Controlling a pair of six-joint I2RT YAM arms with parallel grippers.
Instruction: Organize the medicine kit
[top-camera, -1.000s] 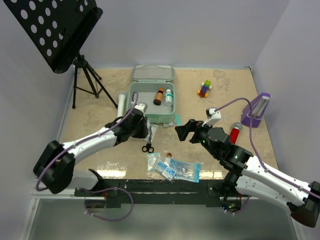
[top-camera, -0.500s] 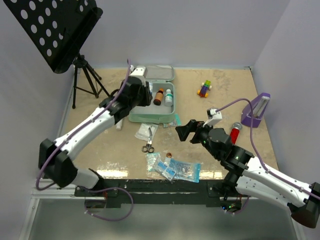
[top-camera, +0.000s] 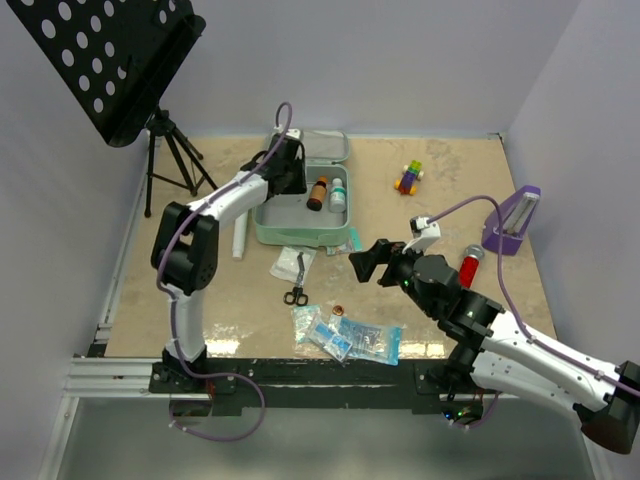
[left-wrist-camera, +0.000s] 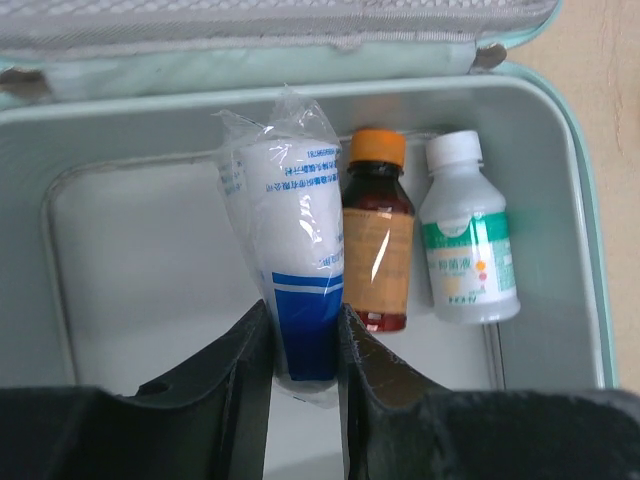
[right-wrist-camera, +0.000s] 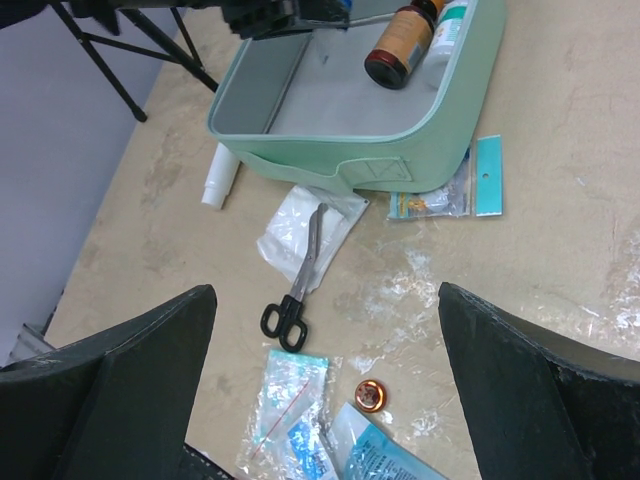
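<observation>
The left gripper lowers into the kit's tray toward the brown bottle next, then places the roll beside it, where the tray's bottom is empty (top-camera: 297, 203).
The medicine kit (top-camera: 300, 237) lies open at the back of the table, a pale mint case (left-wrist-camera: 560, 130) with its lid (top-camera: 308, 145) folded back. Inside lie a brown bottle with an orange cap (left-wrist-camera: 376, 245) and a white bottle with a green label (left-wrist-camera: 466, 250). My left gripper (left-wrist-camera: 303, 312) hovers over the kit's tray (top-camera: 285, 165), shut on a white-and-blue roll in clear wrap (left-wrist-camera: 290, 210). The roll points into the tray beside the brown bottle. My right gripper (top-camera: 368, 262) stands wide open above the table in front of the kit (right-wrist-camera: 325, 290), holding nothing.
Black-handled scissors (right-wrist-camera: 295, 290) lie on a white packet (right-wrist-camera: 290, 235) in front of the kit. Clear bags (right-wrist-camera: 290, 410), a small copper tin (right-wrist-camera: 368, 395), a white tube (top-camera: 240, 222), a red bottle (top-camera: 468, 268), a purple wedge (top-camera: 512, 220), toy blocks (top-camera: 408, 177) and a music stand (top-camera: 110, 60) surround it.
My left arm has swung from the table in front of the kit back over its open tray, carrying the wrapped roll. The right arm has stayed still.
</observation>
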